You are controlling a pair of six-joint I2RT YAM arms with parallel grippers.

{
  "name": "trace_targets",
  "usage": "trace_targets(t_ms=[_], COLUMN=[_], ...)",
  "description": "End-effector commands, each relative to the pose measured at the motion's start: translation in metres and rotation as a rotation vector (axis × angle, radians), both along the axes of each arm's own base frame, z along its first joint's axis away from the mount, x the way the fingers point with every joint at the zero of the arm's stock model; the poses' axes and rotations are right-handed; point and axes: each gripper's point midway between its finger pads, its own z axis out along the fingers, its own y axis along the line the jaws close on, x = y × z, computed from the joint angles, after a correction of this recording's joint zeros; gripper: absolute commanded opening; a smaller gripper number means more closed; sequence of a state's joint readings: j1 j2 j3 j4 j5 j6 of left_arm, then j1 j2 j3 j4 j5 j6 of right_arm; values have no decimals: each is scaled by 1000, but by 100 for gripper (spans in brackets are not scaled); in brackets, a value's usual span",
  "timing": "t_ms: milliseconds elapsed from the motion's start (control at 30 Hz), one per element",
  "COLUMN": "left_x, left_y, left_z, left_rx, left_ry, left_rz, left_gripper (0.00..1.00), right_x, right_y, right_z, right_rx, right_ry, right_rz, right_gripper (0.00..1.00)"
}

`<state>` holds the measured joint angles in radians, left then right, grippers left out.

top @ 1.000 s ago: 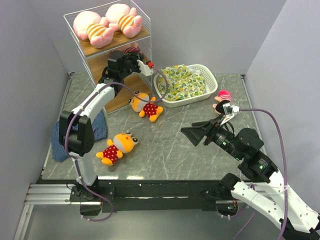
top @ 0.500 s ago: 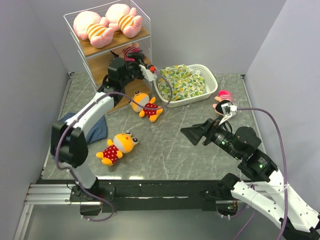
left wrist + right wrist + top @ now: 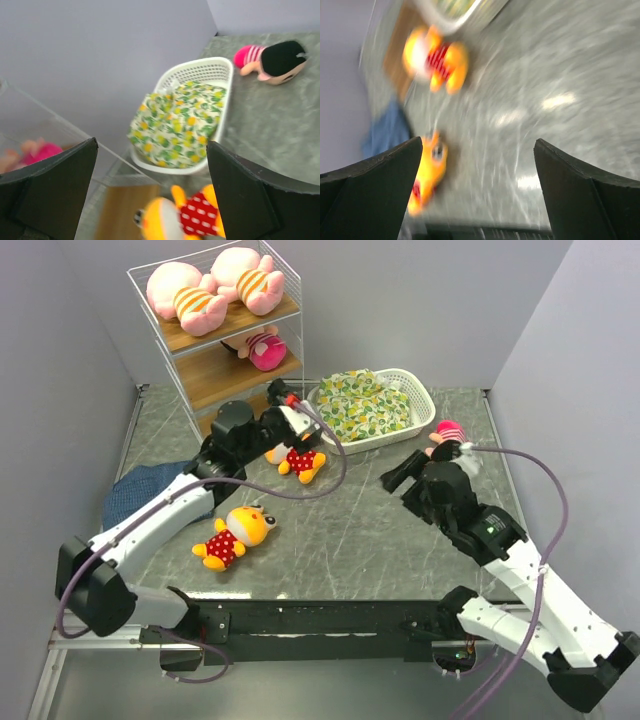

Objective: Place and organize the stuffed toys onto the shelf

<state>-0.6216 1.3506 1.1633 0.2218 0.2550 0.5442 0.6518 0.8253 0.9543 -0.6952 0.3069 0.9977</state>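
Note:
I should next move my right gripper outward and down over the doll lying on the tabletop beside the basket, because this doll is still off the shelf [image 3: 188, 380].
On the shelf [image 3: 188, 380], two pink stuffed toys in striped clothes [image 3: 198, 298] lie on the top board and a black-haired doll [image 3: 262, 347] in pink clothes lies on the middle board. My left gripper [image 3: 292, 432] is open and empty, just above an orange animal [image 3: 297, 460] [image 3: 185, 217] on the table before the shelf. A second orange animal [image 3: 238, 533] [image 3: 427, 175] lies nearer the front. Another doll [image 3: 446, 436] [image 3: 275, 60] lies at the right, partly hidden behind my right arm. Beside that doll, my right gripper [image 3: 400, 474] stands open with nothing in it.
A white lattice basket [image 3: 418, 390] [image 3: 200, 70] holding a yellow-green patterned cloth bundle [image 3: 365, 403] stands right of the shelf. A blue cloth [image 3: 145, 490] [image 3: 385, 132] lies at the table's left edge. Grey walls close in the table on three sides.
My left gripper opened and drew back out of the shelf's middle tier, leaving the doll there, and came out over the table. My right arm swung down and back toward the doll at the right.

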Motion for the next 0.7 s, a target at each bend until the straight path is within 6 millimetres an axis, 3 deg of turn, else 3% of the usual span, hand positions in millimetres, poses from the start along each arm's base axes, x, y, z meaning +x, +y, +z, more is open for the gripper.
trace_targets(t_ms=[0, 33, 133, 167, 267, 300, 367, 400, 433, 467, 600, 667], left_x=[-28, -32, -44, -46, -57, -62, -73, -79, -82, -88, -98, -98], left_y=[14, 17, 28, 34, 33, 35, 34, 28, 29, 32, 30, 33], left_z=[10, 5, -12, -23, -34, -44, -59, -58, -61, -74, -65, -57], left_rx=[-209, -235, -318, -337, -318, -292, -280, -291, -325, -347, -411, -417], left_ry=[244, 294, 450, 528, 655, 698, 739, 733, 752, 780, 776, 756], left_rz=[28, 38, 93, 148, 146, 152, 126, 74, 71, 80, 26, 31], left_gripper=[96, 96, 96, 96, 96, 96, 97, 96, 96, 96, 96, 96], right_x=[26, 33, 50, 57, 76, 84, 95, 100, 107, 111, 135, 149], right_y=[-72, -93, -120, -138, -164, -168, -177, -190, -194, -200, -228, -229], right_z=[-6, -7, -6, -4, -8, -18, -20, -31, -29, -31, -43, -44], right_rx=[37, 37, 34, 39, 29, 20, 26, 14, 29, 30, 49, 91], right_ry=[-4, -6, -12, -22, 5, 45, 64, 106, 106, 116, 147, 145], right_rz=[-445, -531, -648, -716, -798, -806, -824, -854, -855, -865, -902, -872], right_gripper=[99, 98, 94, 93, 92, 91, 89, 89, 88, 87, 84, 83])
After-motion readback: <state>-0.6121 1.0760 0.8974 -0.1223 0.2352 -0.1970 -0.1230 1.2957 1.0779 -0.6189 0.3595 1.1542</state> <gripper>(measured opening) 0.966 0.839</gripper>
